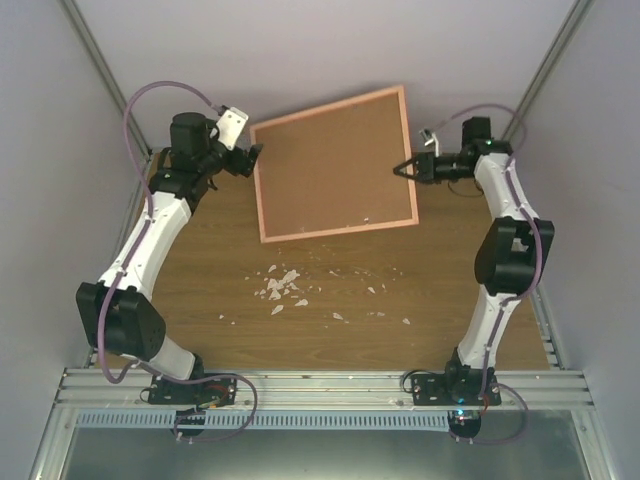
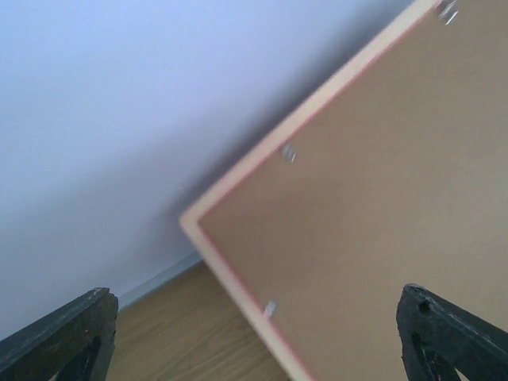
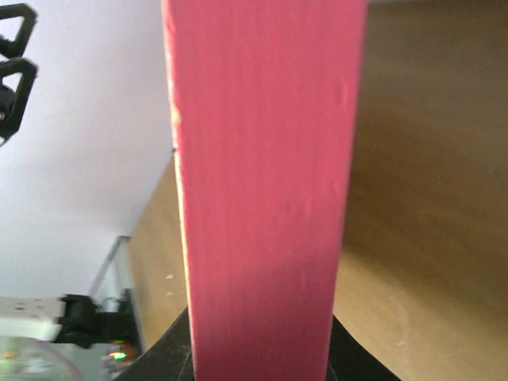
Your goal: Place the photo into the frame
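I next flip the frame with my right gripper, back and down onto the white worn patches below it, nearer my base, as the frame's backing board [image 1: 335,165] faces up.
The frame [image 1: 340,231] is held back-up and skewed above the far middle of the table, its pale pink rim around a brown backing board [image 1: 335,165]. The photo is hidden. My right gripper [image 1: 403,168] is shut on the frame's right edge, and in the right wrist view the bright pink edge [image 3: 262,182] runs up from between the jaws [image 3: 262,353]. My left gripper [image 1: 255,160] stands open just off the frame's left edge. In the left wrist view its fingers [image 2: 71,337] are wide apart with nothing between them, and the frame's corner [image 2: 230,278] and backing board [image 2: 381,214] lie ahead.
Several white worn patches mark the wooden table [image 1: 330,335] top in front of the frame. Pale walls close in the back and both sides. A metal rail [image 1: 320,385] carrying the arm bases runs along the near edge.
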`<state>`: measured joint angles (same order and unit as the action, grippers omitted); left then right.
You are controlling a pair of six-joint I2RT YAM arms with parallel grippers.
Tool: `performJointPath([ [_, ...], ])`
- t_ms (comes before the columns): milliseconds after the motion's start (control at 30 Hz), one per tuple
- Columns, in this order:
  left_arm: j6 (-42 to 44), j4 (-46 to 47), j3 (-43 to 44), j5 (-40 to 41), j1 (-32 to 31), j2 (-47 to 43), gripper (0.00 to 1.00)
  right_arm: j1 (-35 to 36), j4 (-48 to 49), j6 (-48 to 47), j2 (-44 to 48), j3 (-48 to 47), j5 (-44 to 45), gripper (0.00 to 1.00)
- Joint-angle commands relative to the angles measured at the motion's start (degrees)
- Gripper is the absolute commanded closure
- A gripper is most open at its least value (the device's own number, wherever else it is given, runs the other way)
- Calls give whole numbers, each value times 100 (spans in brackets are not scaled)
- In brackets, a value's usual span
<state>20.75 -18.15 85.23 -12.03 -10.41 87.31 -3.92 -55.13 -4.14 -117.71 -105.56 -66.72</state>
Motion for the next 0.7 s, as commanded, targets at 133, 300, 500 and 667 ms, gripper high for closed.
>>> performJointPath([
  [133, -813, 285, 338, -73, 526, 202, 5, 4, 875, -1310, 1338, -854, 1733, 99],
  [300, -577, 413, 482, -68, 835, 279, 5, 384, 1743, -1705, 2180, -426, 2710, 99],
  [500, -516, 342, 829, -173, 1432, 371, 5, 1446, 2291, -2659, 2946, 282, 4102, 99],
  [667, -458, 350, 606, -256, 1584, 167, 5, 2489, 2572, -3511, 3471, 1090, 5454, 99],
])
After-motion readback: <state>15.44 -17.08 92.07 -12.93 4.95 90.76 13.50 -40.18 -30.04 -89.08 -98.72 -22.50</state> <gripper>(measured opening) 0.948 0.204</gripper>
